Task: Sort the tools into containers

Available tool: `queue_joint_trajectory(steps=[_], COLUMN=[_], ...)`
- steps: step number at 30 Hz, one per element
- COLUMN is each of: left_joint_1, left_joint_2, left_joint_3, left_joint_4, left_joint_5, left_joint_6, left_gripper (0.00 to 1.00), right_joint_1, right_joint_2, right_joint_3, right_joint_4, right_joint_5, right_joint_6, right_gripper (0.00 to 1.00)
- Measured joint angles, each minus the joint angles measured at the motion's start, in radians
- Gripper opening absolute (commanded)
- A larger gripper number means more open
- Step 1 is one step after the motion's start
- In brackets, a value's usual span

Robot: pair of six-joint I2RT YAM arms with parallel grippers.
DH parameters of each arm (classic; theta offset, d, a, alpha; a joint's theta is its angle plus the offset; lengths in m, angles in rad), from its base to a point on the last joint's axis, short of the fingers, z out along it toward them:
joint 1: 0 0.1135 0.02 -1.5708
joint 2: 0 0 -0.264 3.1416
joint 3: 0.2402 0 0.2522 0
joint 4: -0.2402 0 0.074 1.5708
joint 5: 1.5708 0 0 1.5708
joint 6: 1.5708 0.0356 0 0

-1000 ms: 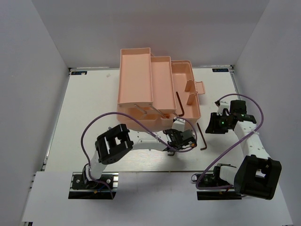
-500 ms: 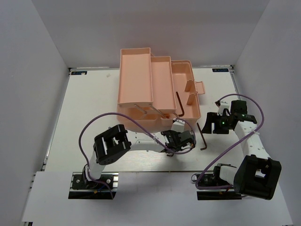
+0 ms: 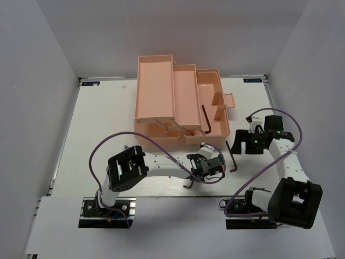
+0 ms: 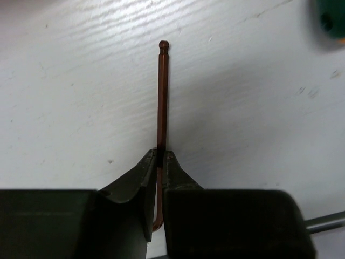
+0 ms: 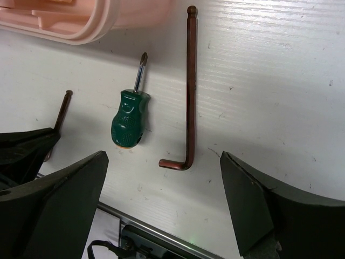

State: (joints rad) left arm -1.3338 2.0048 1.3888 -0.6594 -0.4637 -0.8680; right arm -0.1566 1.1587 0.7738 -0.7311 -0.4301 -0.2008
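The left gripper rises outward over the toolbox's open section (image 3: 211, 116) next, then lowers the brown hex key inside and releases it, because another hex key rests there.
My left gripper (image 4: 160, 156) is shut on a thin brown hex key (image 4: 162, 97), gripping it just above its bend; the long shaft points away, close to the white table. In the top view this gripper (image 3: 205, 168) sits just in front of the peach toolbox (image 3: 178, 102). My right gripper (image 5: 163, 157) is wide open and holds nothing, its fingers (image 5: 259, 210) straddling the short leg of a large hex key (image 5: 190, 81). A stubby green screwdriver (image 5: 128, 118) lies left of that key. Another hex key (image 3: 206, 118) rests inside the toolbox.
The toolbox stands open with its fold-out trays (image 3: 156, 89) stepped up to the left and its lid handle (image 3: 223, 102) on the right. The metal rail (image 5: 156, 234) of the near table edge runs just below my right gripper. White walls enclose the table.
My right gripper has opened from part-way to fully wide above the large hex key. The left gripper, still shut on the thin hex key, has shifted slightly toward the near edge.
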Motion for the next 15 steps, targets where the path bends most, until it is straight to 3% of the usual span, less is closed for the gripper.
queue_joint_trajectory(steps=[15], left_joint_1=[-0.008], left_joint_2=[-0.037], left_joint_3=[0.049], left_joint_4=[-0.137], left_joint_5=[0.040], left_joint_6=[0.056], left_gripper=[0.00], right_joint_1=[-0.001], right_joint_2=[0.000], right_joint_3=[0.000], right_joint_4=[-0.001], right_joint_5=[0.000], right_joint_6=[-0.005], right_gripper=[0.91])
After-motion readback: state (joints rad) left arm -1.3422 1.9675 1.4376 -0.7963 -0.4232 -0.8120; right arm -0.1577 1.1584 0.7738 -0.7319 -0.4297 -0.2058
